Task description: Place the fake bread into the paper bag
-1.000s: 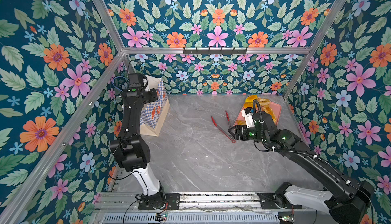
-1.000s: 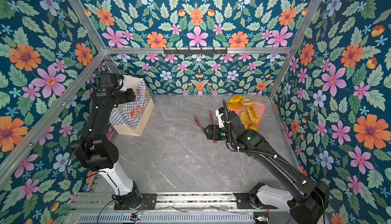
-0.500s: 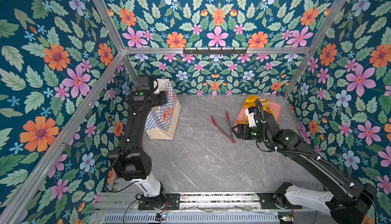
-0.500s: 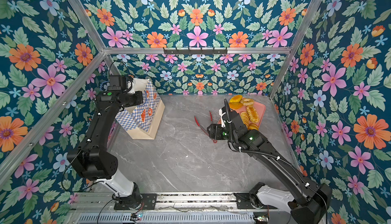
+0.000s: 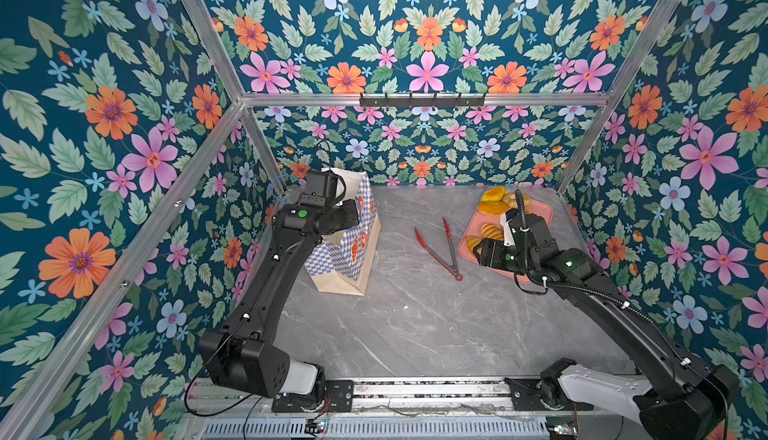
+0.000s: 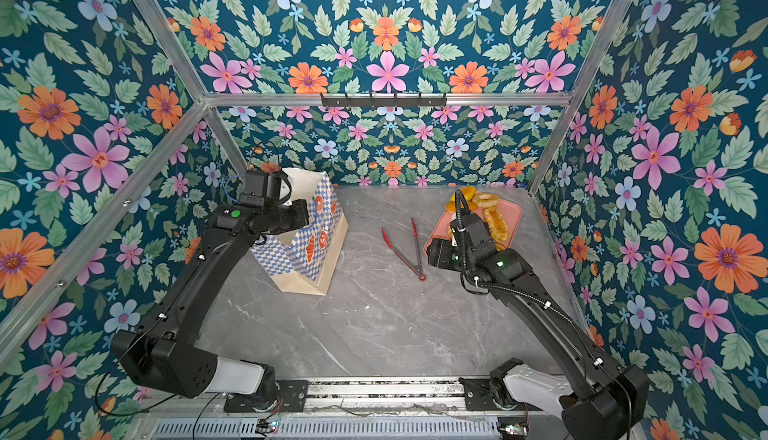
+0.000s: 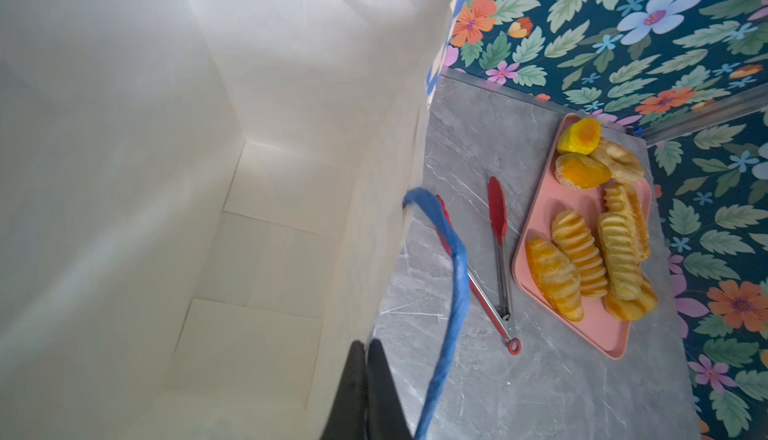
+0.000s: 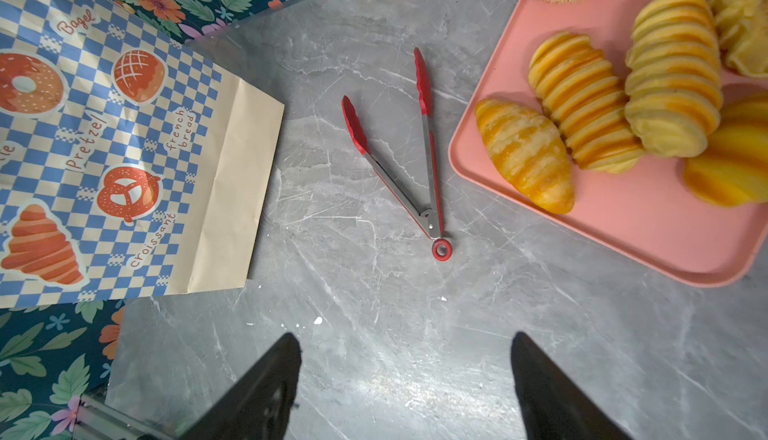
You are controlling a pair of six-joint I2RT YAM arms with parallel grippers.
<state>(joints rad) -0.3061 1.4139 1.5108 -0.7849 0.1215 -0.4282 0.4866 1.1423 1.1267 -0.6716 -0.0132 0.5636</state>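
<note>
The bag stands far from the tray, so the left gripper will pull the bag's rim toward the bare table (image 5: 397, 252) (image 7: 420, 280) beside the tongs and let go of it.
The checkered paper bag (image 5: 353, 247) (image 6: 307, 247) stands at the left of the grey table, mouth up. My left gripper (image 7: 365, 346) is shut on the bag's rim beside a blue cord handle (image 7: 453, 276). In the left wrist view the bag's white inside (image 7: 166, 168) holds nothing. Several golden pieces of fake bread (image 7: 582, 259) (image 8: 582, 97) (image 6: 494, 222) lie on a pink tray (image 8: 623, 242) at the back right. My right gripper (image 8: 405, 342) (image 5: 480, 251) hangs open over bare table by the tray's near corner, with nothing between its fingers.
Red-tipped metal tongs (image 5: 444, 251) (image 8: 424, 135) lie spread open on the table between the bag and the tray (image 7: 598, 334). Flowered walls with metal framing close in the table on the left, back and right.
My left jaws have closed on the bag's rim, and the arm has pulled the bag away from the left wall towards the table's middle. My right gripper has shifted slightly towards the tray.
</note>
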